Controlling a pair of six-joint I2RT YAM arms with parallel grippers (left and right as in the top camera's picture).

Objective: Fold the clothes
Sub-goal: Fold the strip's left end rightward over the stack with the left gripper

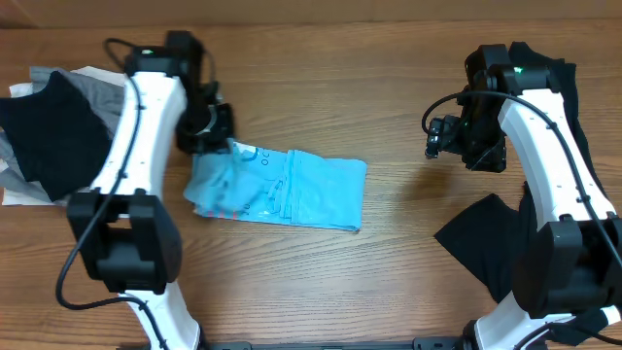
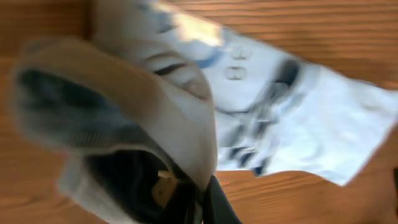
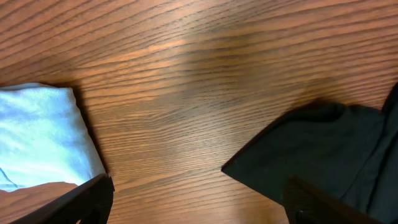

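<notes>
The shirt's flat end panel (image 1: 330, 185) (image 2: 336, 118) is uncovered, so my left gripper should next sweep over that panel, to the right in the overhead view, and let go of the collar.
The light-blue T-shirt (image 1: 282, 187) lies folded into a band on the middle of the wooden table. My left gripper (image 1: 212, 136) is at its upper-left corner, shut on a lifted fold. In the left wrist view that blurred fold (image 2: 143, 81) bunches up into the jaws near my left gripper (image 2: 200, 202), and the rest of the shirt (image 2: 311, 118) spreads flat beyond. My right gripper (image 1: 445, 136) hangs open over bare wood to the right of the shirt. In the right wrist view my right gripper (image 3: 205, 205) has nothing between its fingers (image 3: 87, 199).
A heap of black, grey and white clothes (image 1: 49, 136) lies at the left edge. A black garment (image 1: 486, 243) lies at the lower right, its corner (image 3: 323, 149) near my right gripper. The shirt's end (image 3: 37, 134) shows left of it.
</notes>
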